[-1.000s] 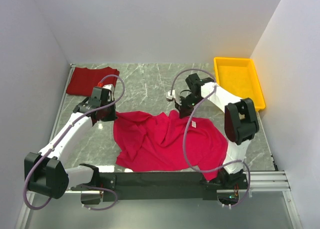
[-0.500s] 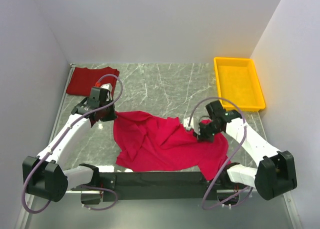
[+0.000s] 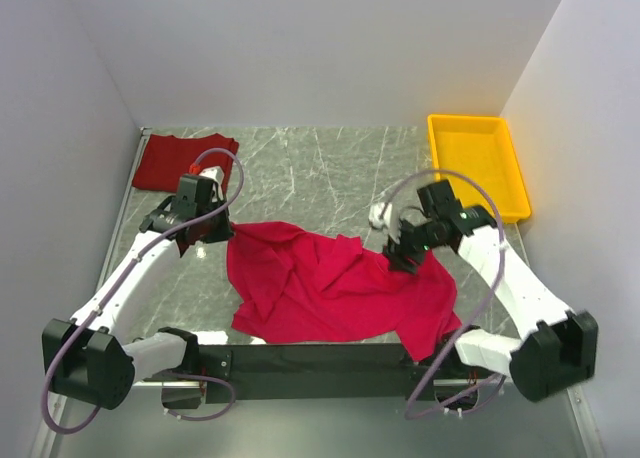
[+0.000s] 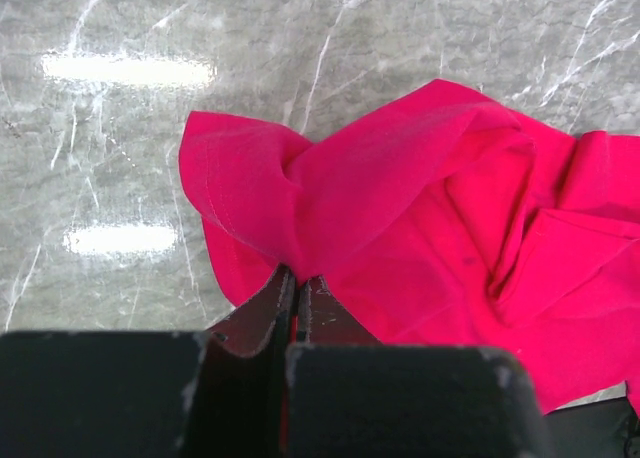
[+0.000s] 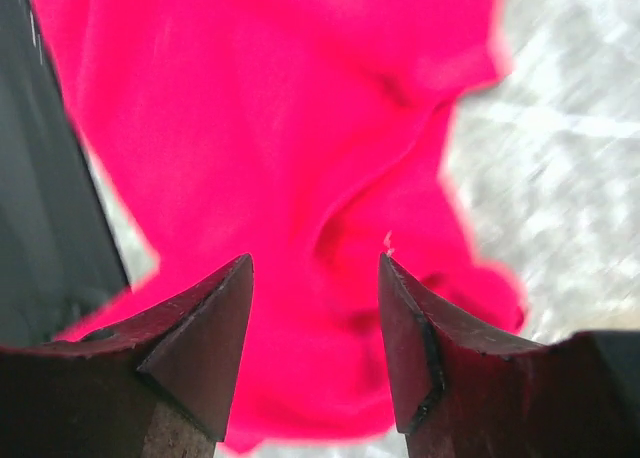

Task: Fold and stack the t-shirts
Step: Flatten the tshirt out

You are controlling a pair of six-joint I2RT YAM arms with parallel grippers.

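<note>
My right gripper should go left in the top view next and down onto cloth beside the small peak of the far edge, since my left gripper holds another corner of the t-shirt.
The crimson-pink t-shirt lies crumpled at the table's front middle. My left gripper is shut on its left corner; in the left wrist view the closed jaws pinch a raised fold of the shirt. Just above the shirt's right upper edge, my right gripper is open. The right wrist view shows its fingertips apart, with nothing between them and pink cloth below. The darker brick-red t-shirt lies folded flat at the back left corner.
A yellow tray stands at the back right by the wall. White walls close in the left, back and right sides. A black strip runs along the near edge under the shirt's hem.
My right arm swung from the back middle toward the front right, dragging the shirt's upper edge, then opened its jaws and let go. The left gripper kept its grip in place.
</note>
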